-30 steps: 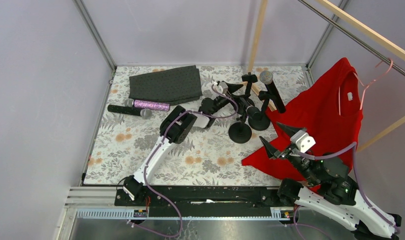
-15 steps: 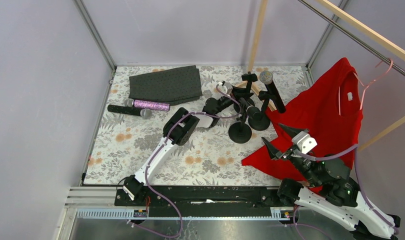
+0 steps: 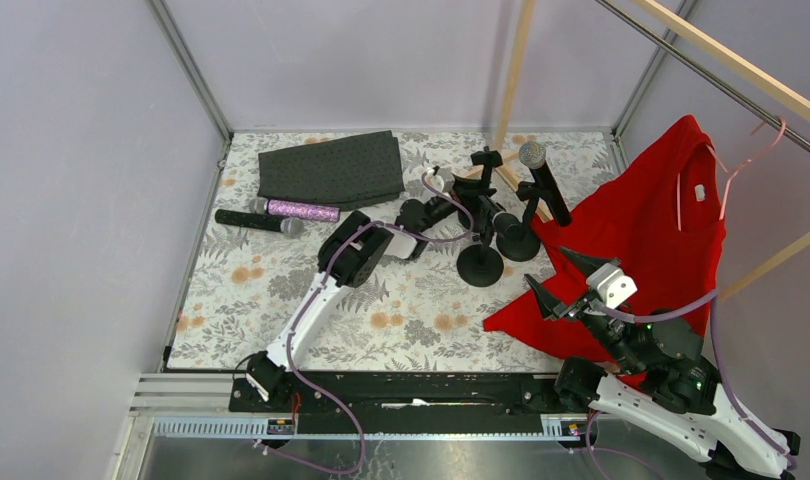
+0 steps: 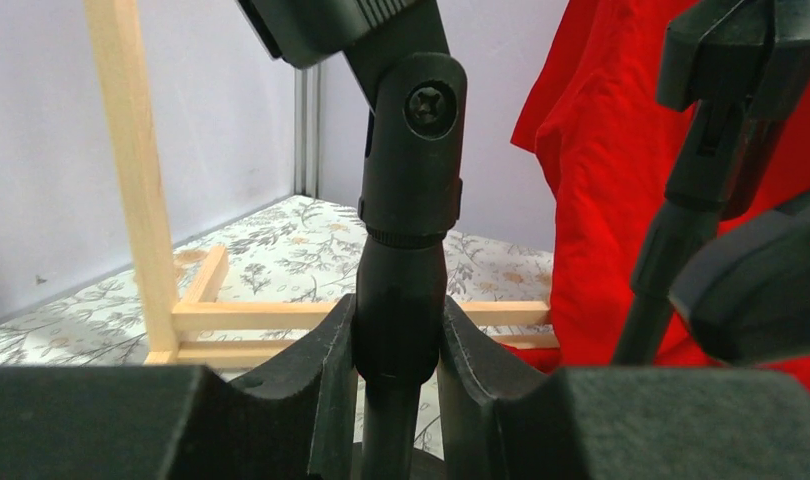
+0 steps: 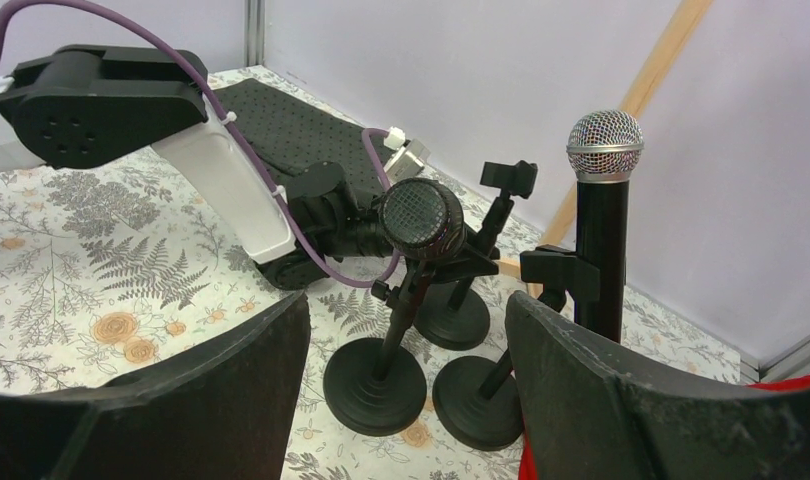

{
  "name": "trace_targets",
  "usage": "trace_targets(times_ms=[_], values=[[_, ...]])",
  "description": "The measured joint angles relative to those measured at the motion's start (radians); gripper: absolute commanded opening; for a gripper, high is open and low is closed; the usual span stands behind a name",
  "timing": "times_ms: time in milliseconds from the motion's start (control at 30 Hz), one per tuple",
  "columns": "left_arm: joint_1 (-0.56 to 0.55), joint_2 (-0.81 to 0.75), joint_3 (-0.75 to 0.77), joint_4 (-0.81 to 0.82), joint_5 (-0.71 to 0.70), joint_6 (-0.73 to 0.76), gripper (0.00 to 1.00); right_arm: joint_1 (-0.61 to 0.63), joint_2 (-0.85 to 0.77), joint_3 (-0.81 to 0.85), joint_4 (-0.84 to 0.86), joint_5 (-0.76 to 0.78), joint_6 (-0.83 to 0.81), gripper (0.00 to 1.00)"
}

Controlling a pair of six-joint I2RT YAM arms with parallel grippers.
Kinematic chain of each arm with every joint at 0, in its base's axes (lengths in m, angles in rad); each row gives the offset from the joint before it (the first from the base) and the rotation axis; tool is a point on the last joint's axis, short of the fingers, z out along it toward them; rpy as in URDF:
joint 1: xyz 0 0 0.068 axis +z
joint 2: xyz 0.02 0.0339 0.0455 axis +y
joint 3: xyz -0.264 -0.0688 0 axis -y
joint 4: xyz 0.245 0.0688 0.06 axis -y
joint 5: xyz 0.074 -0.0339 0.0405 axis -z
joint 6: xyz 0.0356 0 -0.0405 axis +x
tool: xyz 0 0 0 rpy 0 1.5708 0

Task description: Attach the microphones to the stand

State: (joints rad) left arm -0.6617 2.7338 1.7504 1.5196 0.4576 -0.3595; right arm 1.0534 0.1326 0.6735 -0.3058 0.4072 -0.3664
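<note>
The rear stand goes back and to the left in the top view next, onto open tabletop in my left gripper. This frees its stem, as other stands crowd it.
Three black stands cluster at the back centre. The rear stand (image 3: pixel 486 160) (image 4: pixel 411 170) has an empty clip. My left gripper (image 3: pixel 473 190) (image 4: pixel 399 335) is shut on its post just below the swivel joint. A black microphone (image 3: pixel 544 182) (image 5: pixel 603 215) stands upright in the right stand. Another (image 3: pixel 501 222) (image 5: pixel 421 217) lies in the front stand's clip, head toward my right wrist. On the table at the left lie a black microphone (image 3: pixel 259 221) and a purple glitter one (image 3: pixel 296 210). My right gripper (image 3: pixel 559 278) (image 5: pixel 406 315) hangs open over the red shirt, holding nothing.
A folded dark grey cloth (image 3: pixel 331 168) lies at the back left. A red shirt (image 3: pixel 641 240) hangs at the right side on a pink hanger (image 3: pixel 751 150). A wooden frame (image 3: pixel 516 60) rises behind the stands. Enclosure walls ring the floral table (image 3: pixel 281 300).
My left gripper has shut on the rear stand's post, and that stand's clip has shifted slightly left. The right arm has barely moved.
</note>
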Motion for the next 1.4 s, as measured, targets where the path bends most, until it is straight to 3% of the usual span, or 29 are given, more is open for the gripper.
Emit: trace_targets(times_ms=[600, 1200, 1400], values=[[0.076, -0.419, -0.662, -0.003, 0.007, 0.152, 0.0, 0.0, 0.002, 0.0, 0.026, -0.009, 0.02, 0.77], [0.067, -0.896, -1.322, -0.008, -0.023, 0.226, 0.0, 0.0, -0.002, 0.0, 0.026, -0.062, 0.065, 0.76], [0.063, -0.99, -1.452, 0.002, -0.051, 0.255, 0.14, 0.0, -0.007, 0.0, 0.025, -0.075, 0.074, 0.76]])
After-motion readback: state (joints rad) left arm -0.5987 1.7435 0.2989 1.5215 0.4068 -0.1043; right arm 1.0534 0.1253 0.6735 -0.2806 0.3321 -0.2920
